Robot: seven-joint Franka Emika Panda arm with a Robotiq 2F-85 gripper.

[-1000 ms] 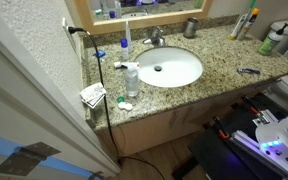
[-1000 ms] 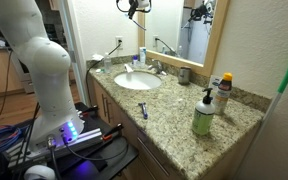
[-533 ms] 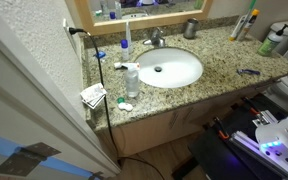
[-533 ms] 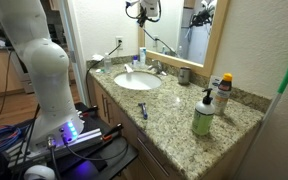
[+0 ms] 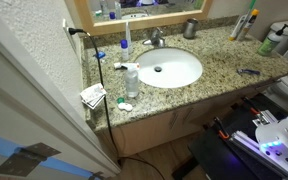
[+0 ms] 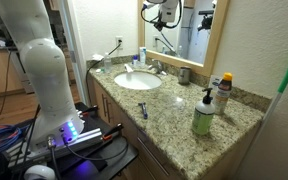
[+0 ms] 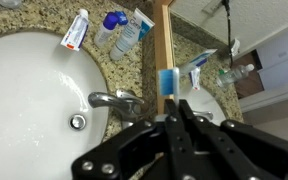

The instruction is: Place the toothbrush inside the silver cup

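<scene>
The toothbrush in my gripper goes down in front of the mirror to the opening of the silver cup next for release. The cup stands upright on the counter, lower than the toothbrush and off to one side.
In the wrist view my gripper (image 7: 175, 108) comes in from the bottom, shut on a blue toothbrush (image 7: 165, 80) whose end sticks out past the fingertips. It hangs high over the faucet (image 7: 114, 99) at the back of the white sink (image 7: 29, 90). In an exterior view the gripper (image 6: 165, 16) is up in front of the mirror, above and left of the silver cup (image 6: 184, 75). The cup stands upright on the granite counter by the mirror, right of the faucet, and it also shows from above (image 5: 191, 28). The gripper is out of that view.
A clear plastic bottle (image 5: 132, 80) and small items stand left of the sink. A green soap bottle (image 6: 203, 112) and other bottles (image 6: 222, 93) stand at the counter's far end. A small blue item (image 5: 248, 71) lies near the front edge. A toothpaste tube (image 7: 74, 30) lies behind the sink.
The gripper with the toothbrush has moved right along the mirror, from above the sink's left side to nearer above the silver cup. Things on the counter have not moved.
</scene>
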